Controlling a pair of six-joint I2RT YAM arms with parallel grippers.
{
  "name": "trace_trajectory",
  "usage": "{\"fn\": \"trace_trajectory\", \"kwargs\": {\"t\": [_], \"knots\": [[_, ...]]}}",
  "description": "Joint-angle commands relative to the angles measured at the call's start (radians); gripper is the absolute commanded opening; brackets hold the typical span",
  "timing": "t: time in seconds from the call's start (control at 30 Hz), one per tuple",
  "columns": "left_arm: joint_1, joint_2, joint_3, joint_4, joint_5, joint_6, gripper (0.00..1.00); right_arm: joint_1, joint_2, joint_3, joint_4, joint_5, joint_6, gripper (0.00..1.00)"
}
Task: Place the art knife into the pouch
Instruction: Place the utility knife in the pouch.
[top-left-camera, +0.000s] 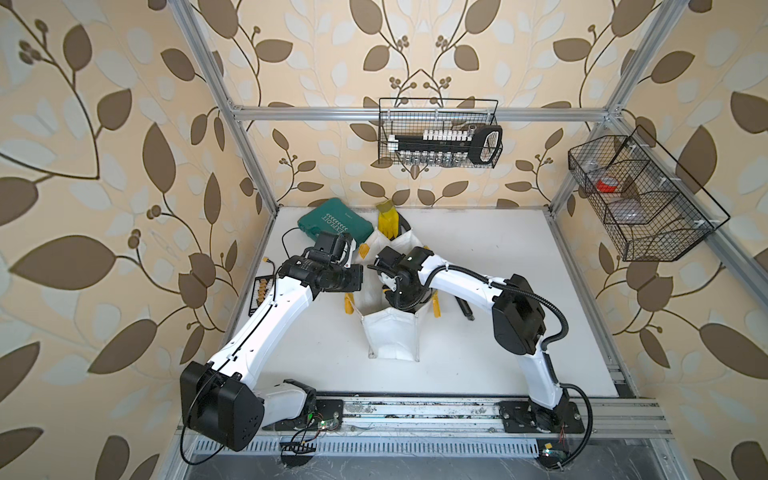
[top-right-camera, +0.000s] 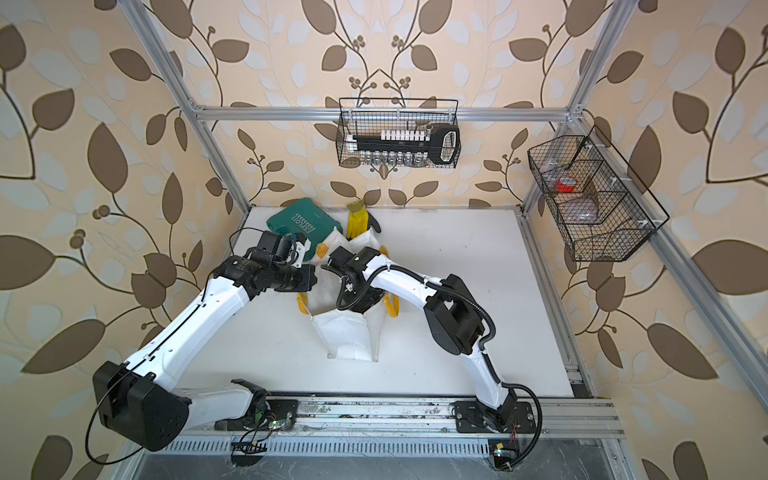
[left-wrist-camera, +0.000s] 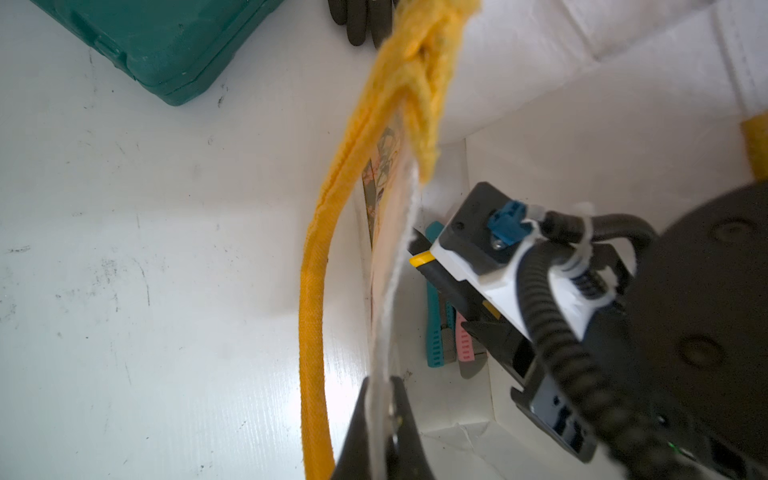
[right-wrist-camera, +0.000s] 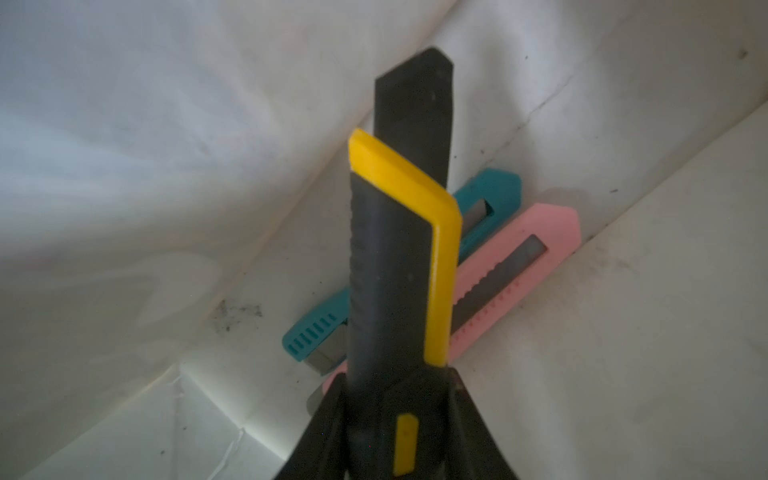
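My right gripper lowers toward the pink knife (right-wrist-camera: 519, 266) lying on the pouch's bottom next. It then releases the art knife, since the art knife still hangs above the pouch's bottom.
The pouch (top-left-camera: 390, 336) is a white bag with yellow loop handles (left-wrist-camera: 316, 291), standing open mid-table in both top views. My left gripper (left-wrist-camera: 380, 386) is shut on the pouch's thin white rim and holds that side up. My right gripper (right-wrist-camera: 395, 382) reaches down inside the pouch, shut on the art knife (right-wrist-camera: 399, 257), a black knife with a yellow stripe. The knife points toward the pouch's floor and hangs above a teal knife (right-wrist-camera: 490, 195) and a pink knife (right-wrist-camera: 519, 266) lying there. In the top views the right arm (top-left-camera: 415, 270) hides the knife.
A green tool case (top-left-camera: 334, 220) and a yellow glove (top-left-camera: 388, 222) lie behind the pouch. A dark tool (top-left-camera: 465, 309) lies right of the pouch under the right arm. A small black tray (top-left-camera: 264, 291) sits at the table's left edge. Wire baskets (top-left-camera: 440, 133) (top-left-camera: 640, 199) hang on the frame.
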Motion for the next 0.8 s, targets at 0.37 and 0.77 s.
{"fn": "trace_trajectory", "kwargs": {"t": [0.37, 0.77], "knots": [[-0.004, -0.005, 0.008, 0.009, -0.024, 0.027, 0.00, -0.036, 0.058, 0.032, -0.164, 0.108, -0.047, 0.00], [-0.004, -0.001, 0.008, 0.008, -0.028, 0.027, 0.00, -0.077, 0.012, -0.024, -0.126, 0.037, -0.045, 0.25]]}}
